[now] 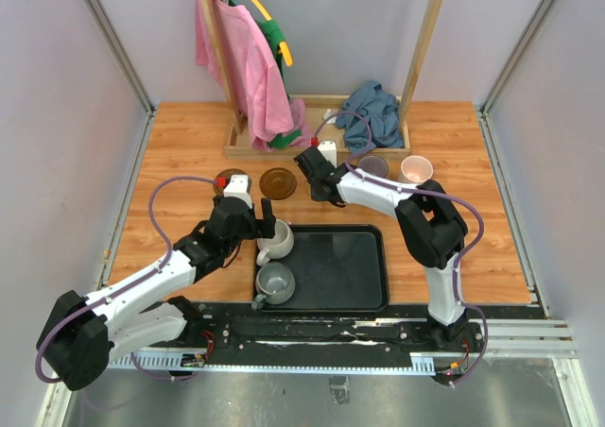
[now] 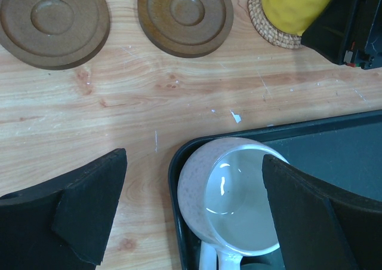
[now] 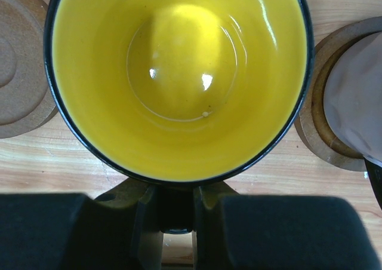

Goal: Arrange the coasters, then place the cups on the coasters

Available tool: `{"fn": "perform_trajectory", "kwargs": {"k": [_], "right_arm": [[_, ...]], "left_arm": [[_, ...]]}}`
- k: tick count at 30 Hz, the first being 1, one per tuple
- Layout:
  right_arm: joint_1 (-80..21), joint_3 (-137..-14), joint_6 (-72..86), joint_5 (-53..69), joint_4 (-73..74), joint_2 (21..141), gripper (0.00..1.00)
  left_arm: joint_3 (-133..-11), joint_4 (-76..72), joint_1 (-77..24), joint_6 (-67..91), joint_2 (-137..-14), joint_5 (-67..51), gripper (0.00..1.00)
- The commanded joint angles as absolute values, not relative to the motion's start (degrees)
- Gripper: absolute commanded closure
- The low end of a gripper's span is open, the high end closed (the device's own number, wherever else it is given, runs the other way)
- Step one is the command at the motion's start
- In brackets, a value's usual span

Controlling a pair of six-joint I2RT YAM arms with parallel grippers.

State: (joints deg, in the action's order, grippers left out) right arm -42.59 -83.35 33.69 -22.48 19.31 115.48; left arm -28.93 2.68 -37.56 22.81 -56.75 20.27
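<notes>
The off-white cup's handle point(image 1: 264, 256) point(image 2: 218, 258) sticks out from the cup's near side, closer to my base than my fingers are, so my left gripper will move back and down onto it.
My right gripper point(image 3: 176, 213) is shut on the handle of the yellow cup point(image 3: 179, 73). In the left wrist view that yellow cup point(image 2: 295, 7) stands over a woven tan coaster point(image 2: 268, 34); whether it rests on it I cannot tell. Left of it lie two bare dark brown coasters point(image 2: 54, 20) point(image 2: 185, 14). My left gripper point(image 2: 194, 213) is open above the off-white cup point(image 2: 233, 192) at the tray's left end, its fingers clear of the cup. A grey cup point(image 1: 275, 281) sits in the tray. The lilac cup point(image 1: 372, 166) rests on a brown coaster point(image 3: 313, 135), and the pale pink cup point(image 1: 416, 169) is to its right.
The black tray point(image 1: 350, 266) lies at the near middle of the wooden table. A wooden rack hung with pink clothing point(image 1: 250, 68) and a crumpled blue cloth point(image 1: 371, 106) stand along the back. Grey walls close in both sides.
</notes>
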Motion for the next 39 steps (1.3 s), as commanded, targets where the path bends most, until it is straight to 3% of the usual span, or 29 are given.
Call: {"fn": "perform_trajectory", "kwargs": {"k": [1,9,25,31,35,39], "right_arm": [[-42.1,-81.5,36.3,-21.8,19.0,115.1,0.99],[-42.2,-81.3,37.0,-21.2,20.9,114.8,0.76],[-44.5,-79.3,37.2,-22.6,22.2,111.6,0.63],[-45.6,-76.8,36.6,-23.5,22.4,105.9,0.45],[-45.8,-73.6,36.7,-24.1,22.5,100.0,0.22],[-46.0,-70.1,37.1,-24.6,22.8,94.2,0.10]], "left_arm": [[-30.1,1.6,-36.9,22.8,-56.5,20.0,0.00],[-29.7,1.6,-36.9,23.1,-55.8,19.9,0.00],[-29.3,2.0,-36.9,23.4,-54.1,20.0,0.00],[-28.5,1.7,-36.9,23.2,-51.5,18.5,0.00],[-27.1,1.2,-36.9,23.6,-49.1,13.5,0.00],[-25.6,2.1,-36.9,24.7,-47.9,7.9,0.00]]}}
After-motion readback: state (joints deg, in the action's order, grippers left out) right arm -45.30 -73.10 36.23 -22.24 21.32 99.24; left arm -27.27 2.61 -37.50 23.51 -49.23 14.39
